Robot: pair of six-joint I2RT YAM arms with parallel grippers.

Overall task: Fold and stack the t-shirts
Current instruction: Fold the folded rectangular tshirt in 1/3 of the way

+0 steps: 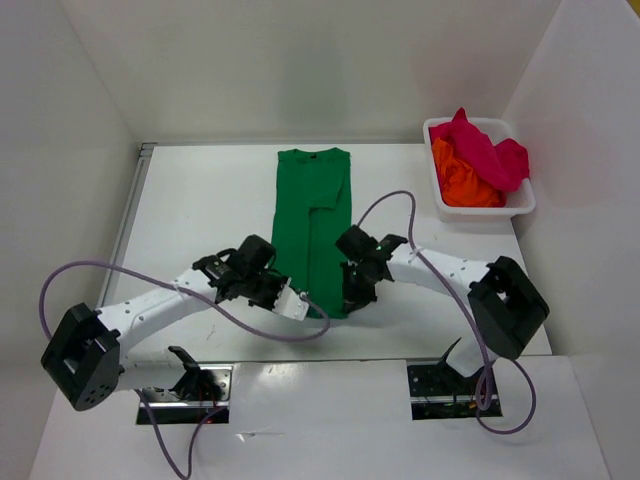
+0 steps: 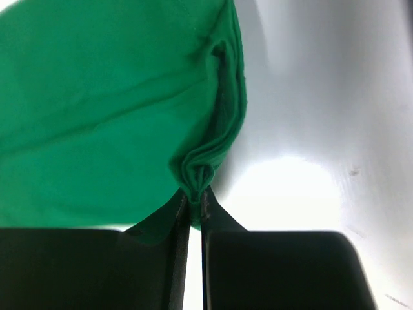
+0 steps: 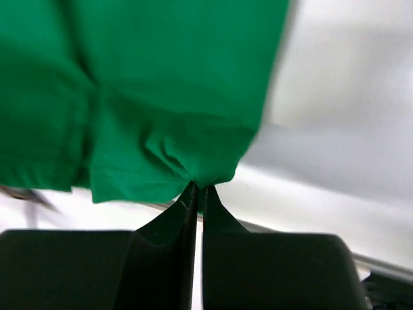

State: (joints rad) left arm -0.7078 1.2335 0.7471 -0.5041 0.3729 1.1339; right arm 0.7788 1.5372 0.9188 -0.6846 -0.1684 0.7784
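Note:
Next, my left gripper carries the pinched hem corner outward toward the collar and releases it upon the green t-shirt's middle [image 1: 284,219], because the t-shirt lies full length.
The green t-shirt [image 1: 313,215] lies on the table as a long narrow strip, sides folded in, collar at the far end. My left gripper [image 1: 292,300] is shut on its near left hem corner, and the pinched green cloth [image 2: 195,173] bunches between the fingers. My right gripper [image 1: 352,297] is shut on the near right hem corner [image 3: 193,174]. The orange t-shirt [image 1: 463,181] and the magenta-red t-shirt [image 1: 487,151] lie crumpled in the white basket [image 1: 520,204] at the back right.
The white table [image 1: 200,210] is walled by white panels at the left, back and right. Purple cables [image 1: 395,205] loop off both arms above the table on both sides of the shirt.

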